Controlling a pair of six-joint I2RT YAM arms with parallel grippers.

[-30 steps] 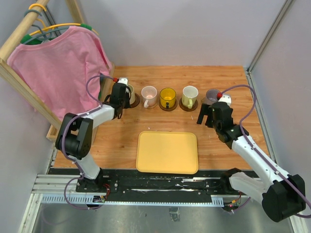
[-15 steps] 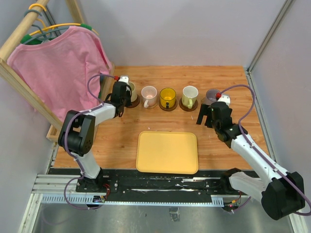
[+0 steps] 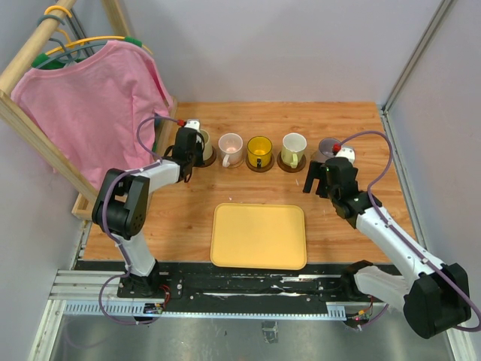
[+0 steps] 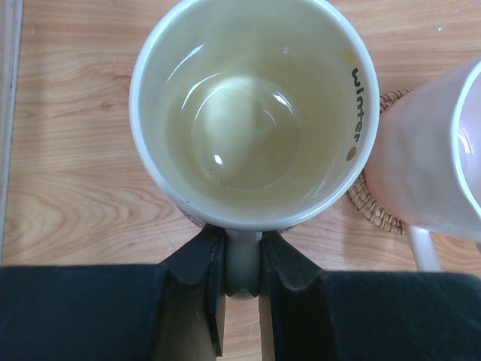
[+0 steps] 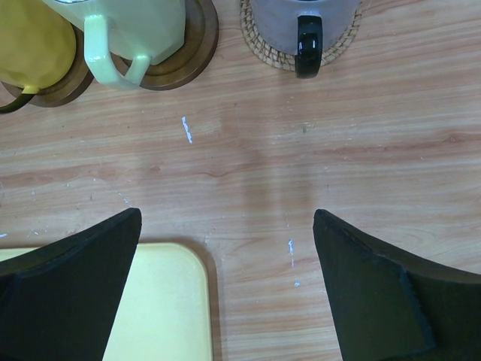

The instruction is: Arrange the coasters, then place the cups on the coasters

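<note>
The cream cup (image 3: 203,141) is upright on its coaster next to the pink cup, so my left gripper should next move up and back along the handle and open.
Five cups stand in a row on coasters at the back of the table. From the left they are the cream cup (image 3: 203,141), pink cup (image 3: 231,147), amber cup (image 3: 259,149), white-green cup (image 3: 294,147) and greyish purple cup (image 3: 328,147). My left gripper (image 4: 243,252) is shut on the handle of the cream cup (image 4: 252,113), which sits upright on its coaster beside the pink cup (image 4: 428,150) and its woven coaster (image 4: 372,203). My right gripper (image 5: 225,226) hangs open and empty over bare wood, nearer than the white-green cup (image 5: 135,19) and purple cup (image 5: 304,11).
A yellow tray (image 3: 259,235) lies at the front middle, its corner (image 5: 158,301) below my right gripper. A pink shirt on a wooden rack (image 3: 90,98) stands close to the left arm. Grey walls close in the back and right.
My right gripper has sunk slightly. The left arm's elbow has shifted a little right while its gripper stays on the cream cup's handle.
</note>
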